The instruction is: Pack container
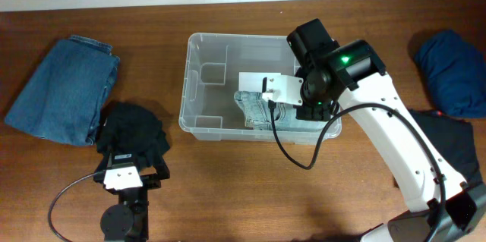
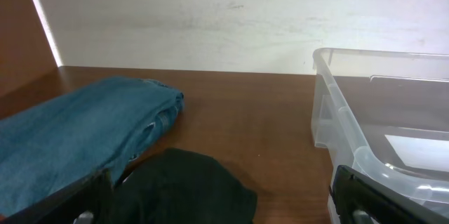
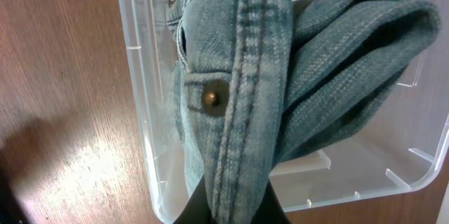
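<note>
The right gripper moves outward and down next, then releases the jeans away from the tub's near side that they crowd.
The container (image 1: 199,83) is a clear plastic tub in the middle of the table; its near corner (image 2: 365,154) shows in the left wrist view and its wall (image 3: 140,112) in the right wrist view. My right gripper (image 3: 235,206) is shut on folded pale-blue jeans (image 3: 238,76), which hang down into the tub's right half (image 1: 254,109). My left gripper (image 1: 125,175) stands open, low at the front left, over a black garment (image 1: 133,132). That black cloth (image 2: 189,189) lies on the table below its fingers (image 2: 358,196), not gripped.
Folded blue jeans (image 1: 64,90) lie at the far left, also visible as the folded denim (image 2: 77,133). A dark blue garment (image 1: 456,71) and a black one (image 1: 456,147) lie at the right edge. A black cable (image 1: 304,155) loops under the right arm.
</note>
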You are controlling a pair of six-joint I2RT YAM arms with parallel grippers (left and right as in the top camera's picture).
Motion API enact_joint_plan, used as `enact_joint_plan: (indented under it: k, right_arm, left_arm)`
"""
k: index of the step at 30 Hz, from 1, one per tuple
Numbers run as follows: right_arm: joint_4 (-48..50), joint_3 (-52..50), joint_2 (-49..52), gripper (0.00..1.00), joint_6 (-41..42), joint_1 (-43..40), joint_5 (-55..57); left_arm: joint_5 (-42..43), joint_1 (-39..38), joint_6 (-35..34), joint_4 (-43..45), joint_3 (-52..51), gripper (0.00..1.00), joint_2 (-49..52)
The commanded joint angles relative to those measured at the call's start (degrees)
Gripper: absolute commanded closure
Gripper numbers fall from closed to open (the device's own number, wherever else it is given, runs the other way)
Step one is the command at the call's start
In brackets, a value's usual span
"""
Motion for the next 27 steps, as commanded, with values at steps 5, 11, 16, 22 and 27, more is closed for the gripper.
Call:
enact_joint_plan:
  k: [5, 11, 16, 22, 27]
  right_arm:
    - [-0.57, 0.09, -0.09, 0.96, -0.76, 0.26, -2.89]
    - [-0.76, 0.00, 3.04, 0.96, -0.76, 0.26, -3.13]
    - [1.99, 0.00, 3.58, 0.96, 0.22, 0.20, 0.31]
    - [5.60, 0.00, 3.61, 0.95, 2.08, 0.20, 2.01]
    - [6.25, 0.00, 3.63, 0.85, 2.25, 0.15, 2.27]
  left_arm:
    - [-0.20, -0.13, 0.70, -0.22, -0.11, 0.01, -0.39]
    - [-0.20, -0.13, 0.70, -0.20, -0.11, 0.01, -0.39]
    - [-0.20, -0.13, 0.70, -0.20, -0.11, 0.01, -0.39]
    - [-0.20, -0.13, 0.70, -0.22, -0.11, 0.01, -0.39]
    - [-0.20, -0.13, 0.70, -0.20, -0.11, 0.01, -0.39]
